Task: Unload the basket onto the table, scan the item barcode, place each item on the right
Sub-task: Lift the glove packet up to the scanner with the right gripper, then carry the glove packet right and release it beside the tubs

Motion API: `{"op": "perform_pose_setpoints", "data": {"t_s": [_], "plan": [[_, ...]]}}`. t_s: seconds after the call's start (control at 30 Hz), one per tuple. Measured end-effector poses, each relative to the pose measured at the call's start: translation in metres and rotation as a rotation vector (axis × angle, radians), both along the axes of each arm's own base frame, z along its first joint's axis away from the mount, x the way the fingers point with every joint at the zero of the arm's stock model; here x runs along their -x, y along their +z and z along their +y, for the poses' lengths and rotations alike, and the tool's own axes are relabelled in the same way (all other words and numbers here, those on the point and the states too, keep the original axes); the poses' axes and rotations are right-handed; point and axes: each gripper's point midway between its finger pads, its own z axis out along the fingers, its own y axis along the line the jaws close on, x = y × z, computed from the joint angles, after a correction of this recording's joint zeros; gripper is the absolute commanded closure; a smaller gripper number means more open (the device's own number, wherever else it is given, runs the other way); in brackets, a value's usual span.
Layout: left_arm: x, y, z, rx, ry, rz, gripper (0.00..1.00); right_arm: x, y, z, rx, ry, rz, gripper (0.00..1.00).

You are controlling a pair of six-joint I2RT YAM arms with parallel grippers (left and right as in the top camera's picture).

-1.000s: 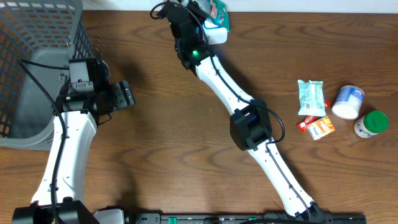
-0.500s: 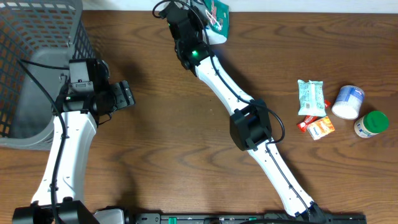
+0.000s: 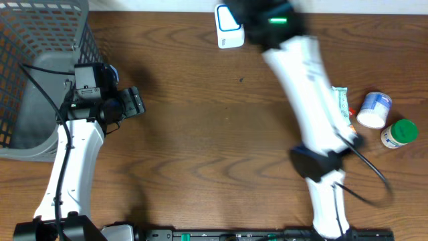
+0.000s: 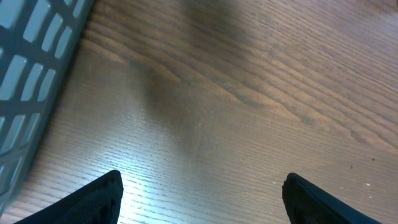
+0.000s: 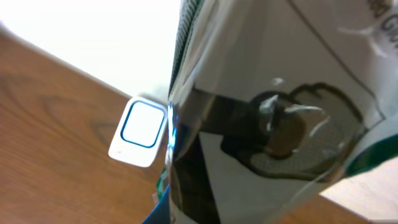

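Note:
My right gripper swings back toward the wipes pack and down to the table next, since the pouch (image 5: 267,118) hangs by the scanner, away from the other items.
A white and green pouch (image 5: 267,118) with dark print fills the right wrist view, held close to the camera. It hides my right gripper's fingers. The white barcode scanner (image 3: 229,28) with its blue-rimmed window lies at the table's far edge, also seen as scanner (image 5: 140,132) just left of the pouch. My right gripper (image 3: 251,9) is a blurred dark shape just right of the scanner, shut on the pouch. My left gripper (image 3: 134,102) hangs open over bare wood, its fingertips (image 4: 102,196) wide apart with nothing between them.
A grey mesh basket (image 3: 40,67) stands at the left, beside the left arm. At the right lie a pale green wipes pack (image 3: 341,99), partly behind the right arm, a white tub (image 3: 374,109) and a green-lidded jar (image 3: 399,132).
The right arm has swung quickly to the right and shows blurred. The pouch has come off the scanner, which now shows whole. The left arm has not moved.

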Motion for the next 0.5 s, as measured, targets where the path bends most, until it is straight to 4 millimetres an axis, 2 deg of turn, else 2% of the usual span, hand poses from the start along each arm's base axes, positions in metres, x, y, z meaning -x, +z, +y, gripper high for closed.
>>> {"op": "perform_pose_setpoints", "data": {"t_s": [0.03, 0.1, 0.13, 0.17, 0.2, 0.3, 0.37, 0.4, 0.5], "plan": [[-0.001, 0.0, 0.0, 0.0, 0.0, -0.003, 0.16, 0.013, 0.013, -0.012, -0.034, 0.003, 0.008, 0.99], [0.0, 0.0, 0.0, 0.0, 0.001, 0.0, 0.16, 0.049, 0.038, -0.051, -0.118, -0.001, 0.05, 0.99], [0.0, 0.0, 0.0, 0.0, 0.001, 0.0, 0.16, 0.075, 0.046, -0.087, -0.186, -0.022, 0.1, 0.99], [0.0, 0.0, 0.0, 0.0, 0.001, 0.0, 0.16, 0.082, 0.049, -0.1, -0.209, -0.036, 0.113, 0.99], [0.0, 0.0, 0.0, 0.0, 0.001, -0.001, 0.16, 0.096, 0.045, -0.118, -0.267, -0.045, 0.169, 0.99], [0.0, 0.0, 0.0, 0.0, 0.0, -0.001, 0.16, 0.113, 0.018, -0.149, -0.368, -0.077, 0.331, 0.99], [0.0, 0.0, 0.0, 0.0, 0.001, 0.0, 0.16, 0.108, 0.004, -0.174, -0.426, -0.123, 0.377, 0.99], [0.0, 0.0, 0.0, 0.0, 0.001, -0.001, 0.16, 0.102, -0.013, -0.197, -0.47, -0.174, 0.427, 0.99], [0.0, 0.0, 0.0, 0.0, 0.001, 0.0, 0.16, 0.1, -0.044, -0.212, -0.515, -0.21, 0.531, 0.99]]}}
